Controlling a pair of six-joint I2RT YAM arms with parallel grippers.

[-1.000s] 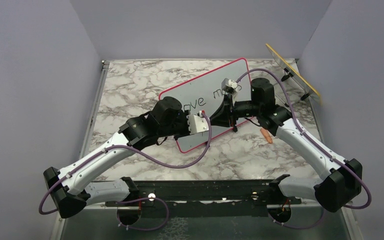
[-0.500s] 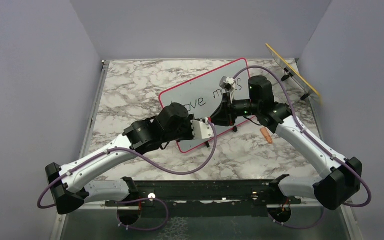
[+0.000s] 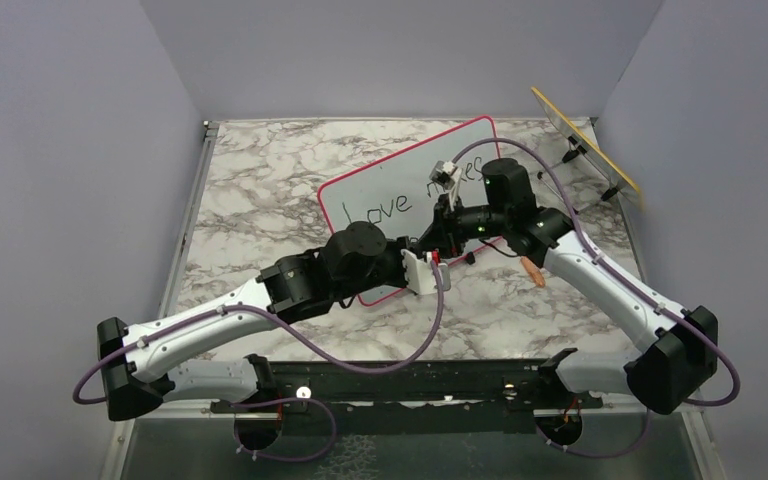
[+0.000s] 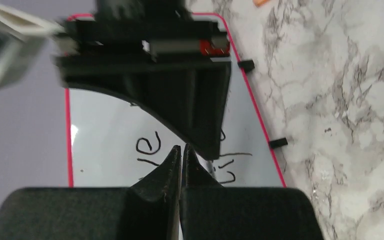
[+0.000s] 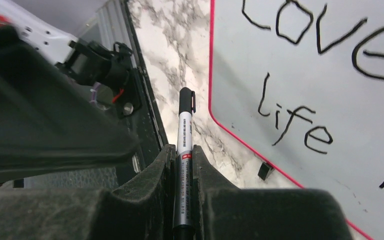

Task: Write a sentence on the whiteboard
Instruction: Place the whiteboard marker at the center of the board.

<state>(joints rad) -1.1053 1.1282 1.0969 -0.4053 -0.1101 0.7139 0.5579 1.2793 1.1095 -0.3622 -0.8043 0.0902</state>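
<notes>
Next, the right gripper moves back and down to the bare marble clear of the whiteboard to release the capped marker.
The whiteboard (image 3: pixel 390 180), white with a pink-red frame, lies tilted on the marble table. The sentence (image 3: pixel 380 207) reads "Love" and a half-hidden second word in the top view. In the right wrist view the sentence (image 5: pixel 295 122) shows "Love", "life" below it, and the first stroke of another word. My right gripper (image 3: pixel 434 240) hangs over the whiteboard's (image 5: pixel 360 110) near part, shut on a grey marker (image 5: pixel 184 135) whose black end sticks out past the fingertips. My left gripper (image 4: pixel 181 148) is shut and empty, over the whiteboard's (image 4: pixel 105 130) near edge, a little higher than the right gripper.
A small orange piece (image 3: pixel 531 270) lies on the marble to the right of the board. A yellow-edged panel (image 3: pixel 585 135) on a wire stand leans at the back right. Grey walls close in the table on three sides.
My left arm has swung right along the board's near edge, uncovering "Love". My right gripper has come down a little with the marker.
</notes>
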